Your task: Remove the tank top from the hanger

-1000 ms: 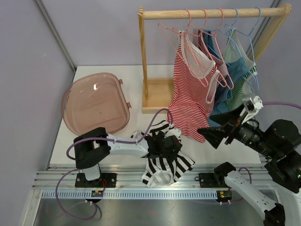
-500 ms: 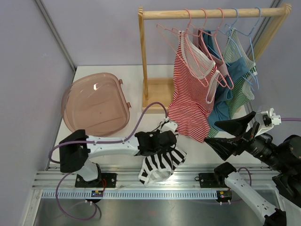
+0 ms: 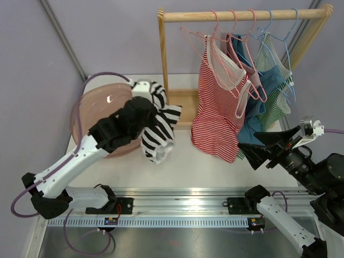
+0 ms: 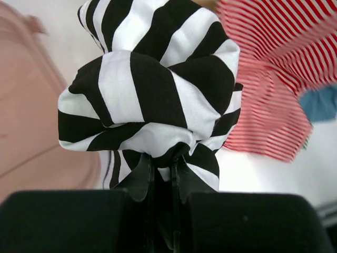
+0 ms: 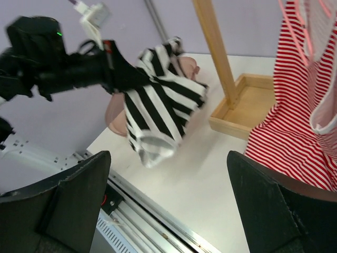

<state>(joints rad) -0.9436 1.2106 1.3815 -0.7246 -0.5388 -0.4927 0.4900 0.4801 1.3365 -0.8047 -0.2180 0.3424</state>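
Note:
The striped tank top hangs past the basin's rim. My left gripper will carry it to the left in the top view next, over the pink basin (image 3: 103,111) (image 4: 43,113).
A black-and-white striped tank top (image 3: 159,128) hangs bunched in the air beside the pink basin, off any hanger. My left gripper (image 3: 152,105) is shut on it. In the left wrist view the fingers (image 4: 141,176) pinch a fold of the tank top (image 4: 152,89). An empty pink hanger (image 3: 194,33) hangs at the left end of the rack's rod (image 3: 242,15). My right gripper (image 3: 258,149) stands open and empty at the right, below the hanging clothes. In its own view the right gripper (image 5: 168,163) faces the striped tank top (image 5: 160,110).
A red-striped top (image 3: 217,113) and several other tops hang on hangers from the wooden rack. The rack's post (image 3: 163,59) rises from a wooden base tray (image 3: 180,105). A pink basin (image 3: 88,115) lies at the left under my left arm.
My left gripper shut on the striped tank top at the table's front, then lifted it up and left toward the basin. The right gripper drew back to the right, still open.

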